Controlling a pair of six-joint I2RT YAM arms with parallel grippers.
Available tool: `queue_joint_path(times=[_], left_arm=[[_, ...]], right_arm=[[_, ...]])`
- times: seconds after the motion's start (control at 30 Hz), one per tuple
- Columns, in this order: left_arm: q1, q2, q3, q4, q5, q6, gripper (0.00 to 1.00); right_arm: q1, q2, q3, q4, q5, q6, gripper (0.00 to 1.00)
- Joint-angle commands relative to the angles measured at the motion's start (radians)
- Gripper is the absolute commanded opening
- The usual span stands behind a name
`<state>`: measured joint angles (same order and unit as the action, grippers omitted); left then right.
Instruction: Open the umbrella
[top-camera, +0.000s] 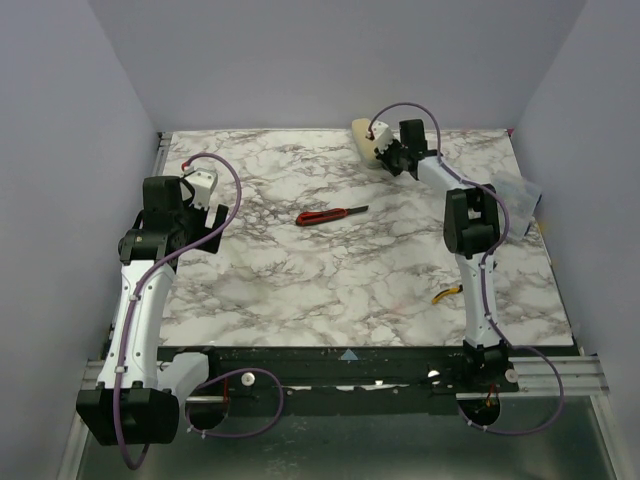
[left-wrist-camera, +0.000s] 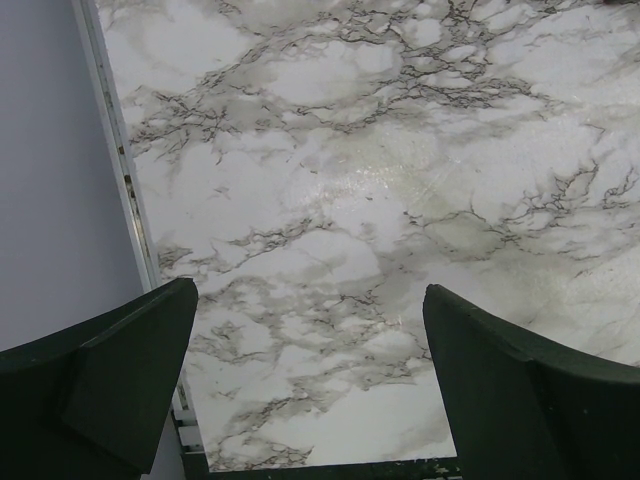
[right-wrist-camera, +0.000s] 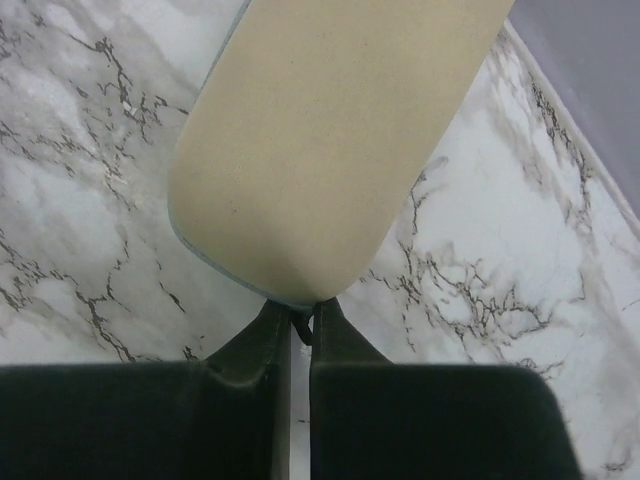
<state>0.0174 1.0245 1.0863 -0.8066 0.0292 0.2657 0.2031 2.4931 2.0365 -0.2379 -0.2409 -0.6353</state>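
Observation:
I will pull my right gripper back past the red-handled cutter next and let go of the black loop over bare marble, because that clear patch is behind my gripper.
The umbrella is folded in a tan case lying at the far back of the marble table. In the right wrist view it (right-wrist-camera: 330, 150) fills the upper frame. My right gripper (top-camera: 389, 153) is at its near end, and its jaws (right-wrist-camera: 303, 312) are almost together, pinching a thin black loop at the case's tip. My left gripper (top-camera: 212, 212) hovers over the table's left side. It is wide open and empty (left-wrist-camera: 310, 300), with only marble between its fingers (left-wrist-camera: 130, 370).
A red-handled cutter (top-camera: 328, 215) lies mid-table. Yellow-handled pliers (top-camera: 447, 293) lie by the right arm. A clear plastic box (top-camera: 518, 195) sits at the right edge. The table's left rail (left-wrist-camera: 120, 170) and grey wall are close to my left gripper.

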Motion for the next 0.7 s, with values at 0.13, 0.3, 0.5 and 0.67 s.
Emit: queue_joint_path(times=[0.13,0.3,0.5,0.67], left_arm=[[-0.006,-0.018,0.001,0.004,-0.019,0.013,0.98],[-0.005,-0.02,-0.002,0.006,-0.015,0.017,0.98],[-0.005,-0.027,-0.014,0.01,0.001,0.028,0.98],[-0.005,-0.023,-0.02,0.018,0.011,0.034,0.98]], right_arm=[[0.007,-0.046,-0.093,0.048,-0.05,-0.09,0.0],[0.007,-0.156,-0.23,0.049,-0.132,-0.11,0.0],[0.007,-0.279,-0.368,-0.04,-0.173,-0.153,0.0],[0.007,-0.408,-0.533,-0.16,-0.178,-0.236,0.0]])
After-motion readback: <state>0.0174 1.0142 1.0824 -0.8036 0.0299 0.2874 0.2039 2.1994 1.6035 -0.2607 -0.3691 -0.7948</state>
